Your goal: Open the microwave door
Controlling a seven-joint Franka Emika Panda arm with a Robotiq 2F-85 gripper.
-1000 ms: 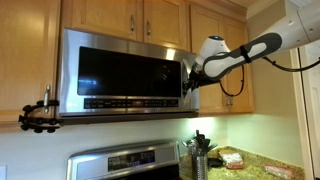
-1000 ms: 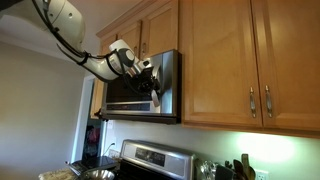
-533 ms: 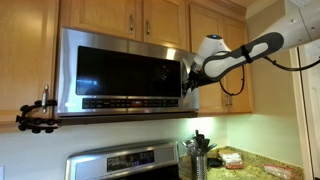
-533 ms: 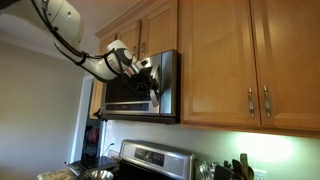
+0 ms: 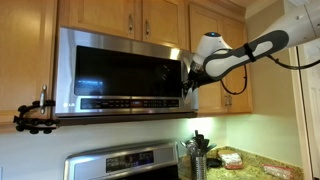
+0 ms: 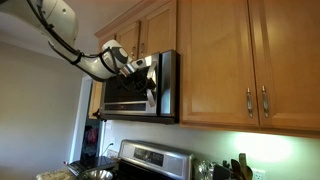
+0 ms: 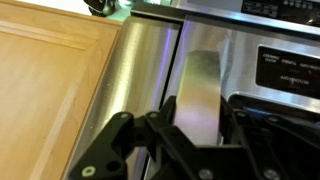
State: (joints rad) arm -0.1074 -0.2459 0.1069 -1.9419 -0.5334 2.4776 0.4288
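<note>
My gripper should next pull back from the microwave body with the vertical steel handle (image 5: 184, 72) (image 7: 200, 80) and then let go of the handle, because the handle runs between its two black fingers.
The microwave door (image 5: 120, 75) is a steel-framed panel with a dark glass window, set under the wooden cabinets. Its vertical steel handle (image 5: 184, 72) is at the right edge. My gripper (image 5: 187, 84) is at that handle, reaching in from the right. In the wrist view the handle (image 7: 200, 80) runs between my two black fingers (image 7: 200, 125), which close on both of its sides. In an exterior view the door's handle edge (image 6: 166, 85) stands a little out from the microwave body, with my gripper (image 6: 150, 88) on it.
Light wooden cabinet doors (image 5: 215, 55) flank and top the microwave, and one is close beside the handle (image 7: 50, 90). A steel stove panel (image 5: 125, 163) sits below. A utensil holder (image 5: 199, 155) and counter items (image 5: 235, 158) stand lower right. A black camera clamp (image 5: 32, 115) is at the left.
The door has swung slightly further outward at its handle edge, and my gripper has moved with it while holding the handle.
</note>
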